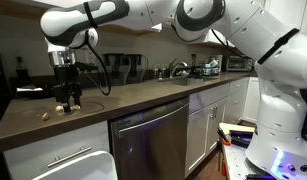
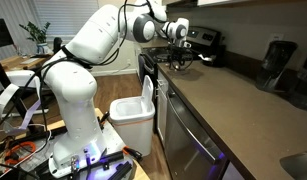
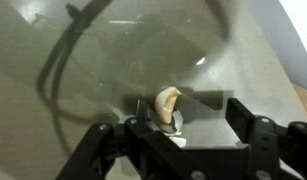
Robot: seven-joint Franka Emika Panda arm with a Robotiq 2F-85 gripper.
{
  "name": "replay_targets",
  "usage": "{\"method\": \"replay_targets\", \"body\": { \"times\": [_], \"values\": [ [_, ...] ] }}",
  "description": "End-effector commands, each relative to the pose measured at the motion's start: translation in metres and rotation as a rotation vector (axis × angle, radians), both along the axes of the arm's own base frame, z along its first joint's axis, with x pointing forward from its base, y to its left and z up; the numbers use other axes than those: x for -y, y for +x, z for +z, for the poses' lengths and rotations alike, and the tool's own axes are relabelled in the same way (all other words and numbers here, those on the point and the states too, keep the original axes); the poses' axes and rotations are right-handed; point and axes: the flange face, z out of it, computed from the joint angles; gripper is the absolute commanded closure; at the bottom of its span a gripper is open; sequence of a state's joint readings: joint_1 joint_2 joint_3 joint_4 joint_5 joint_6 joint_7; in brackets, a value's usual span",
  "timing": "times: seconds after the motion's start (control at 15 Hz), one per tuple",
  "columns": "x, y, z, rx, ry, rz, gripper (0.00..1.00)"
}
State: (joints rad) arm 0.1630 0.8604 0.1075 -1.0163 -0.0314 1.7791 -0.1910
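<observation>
I have the small cream piece standing between my open fingers, so next I will stay low and close my gripper on its sides.
My gripper (image 3: pixel 191 115) hangs just above the brown counter (image 3: pixel 113 60) with its two black fingers wide apart. A small cream, curved piece (image 3: pixel 168 102) stands between them, close against the left finger (image 3: pixel 143 122), on a small grey bit; the right finger (image 3: pixel 241 108) is well away from it. Nothing is clamped. In both exterior views the gripper (image 1: pixel 67 98) (image 2: pixel 180 57) points down at the far end of the counter, and in the second its body hides the cream piece.
A small tan piece (image 1: pixel 43 114) lies on the counter (image 1: pixel 143 95) beside the gripper. A black cable (image 3: pixel 53 70) loops past. Along the counter are a sink with faucet (image 1: pixel 178 70) and a dishwasher (image 1: pixel 148 135) below. A white bin (image 2: pixel 133 115) stands on the floor.
</observation>
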Motion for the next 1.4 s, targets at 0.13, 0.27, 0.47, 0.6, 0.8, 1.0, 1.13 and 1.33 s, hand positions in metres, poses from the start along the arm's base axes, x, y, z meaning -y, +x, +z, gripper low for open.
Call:
{"method": "replay_targets", "body": {
  "times": [0.13,0.27,0.47,0.6,0.8,1.0,1.13,1.33],
  "values": [
    [-0.003,-0.001,0.000,-0.041,-0.047,-0.032,0.46],
    [0.000,0.000,0.002,-0.039,-0.052,-0.036,0.60],
    [0.005,0.001,0.003,-0.036,-0.058,-0.040,0.80],
    [0.008,0.001,0.005,-0.035,-0.064,-0.043,0.92],
    [0.005,-0.003,0.008,-0.047,-0.062,-0.032,0.95],
    [-0.010,-0.016,0.017,-0.051,-0.076,0.008,0.92],
    [-0.023,-0.024,0.027,-0.044,-0.090,0.037,0.92],
    [-0.040,-0.039,0.047,-0.016,-0.117,0.078,0.92]
  ]
}}
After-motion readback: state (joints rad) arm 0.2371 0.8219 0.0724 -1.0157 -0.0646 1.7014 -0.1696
